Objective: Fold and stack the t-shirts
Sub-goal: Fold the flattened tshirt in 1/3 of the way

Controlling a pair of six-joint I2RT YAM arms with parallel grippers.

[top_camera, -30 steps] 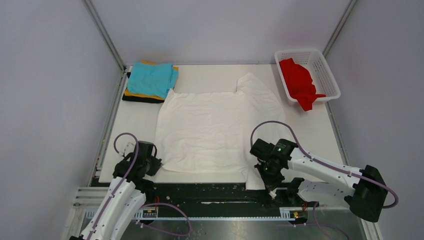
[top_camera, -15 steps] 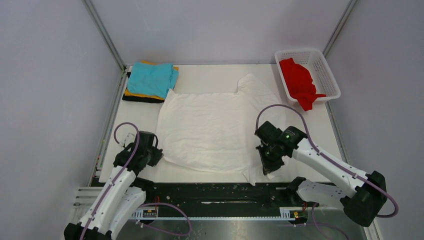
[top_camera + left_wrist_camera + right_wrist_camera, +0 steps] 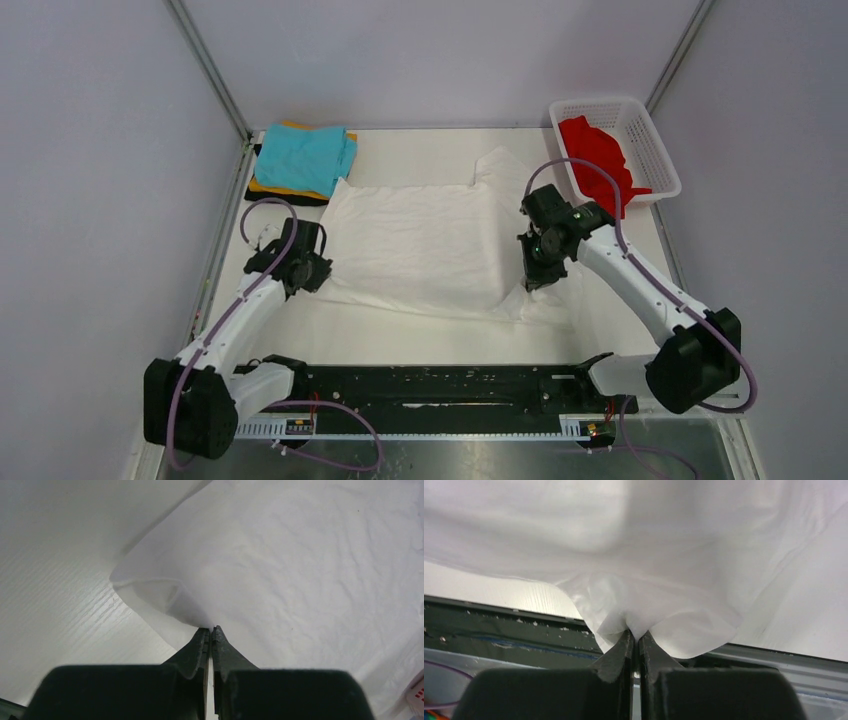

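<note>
My right gripper will move outward and down onto the shirt's body (image 3: 507,238) to release the bunched corner, because the lifted hem still hangs on its near side.
The large white t-shirt (image 3: 420,235) lies spread mid-table, its near hem lifted and carried back over the body. My left gripper (image 3: 318,276) is shut on the hem's left corner, seen pinched at the fingertips in the left wrist view (image 3: 210,629). My right gripper (image 3: 533,281) is shut on the right corner, where cloth bunches above the tips (image 3: 634,633). The white shirt fills both wrist views (image 3: 310,570) (image 3: 649,535). A red t-shirt (image 3: 595,160) lies in the basket. At the back left a folded teal t-shirt (image 3: 305,158) tops an orange one (image 3: 268,187) and a black one (image 3: 272,198).
The white mesh basket (image 3: 657,150) stands at the back right corner. The table's bare white top (image 3: 400,335) shows in front of the shirt. A dark rail (image 3: 440,385) runs along the near edge. Grey walls close in left, right and back.
Both arms have moved away from the near edge toward the back, pulling the white shirt's near hem up and over its body. Both grips stayed shut.
</note>
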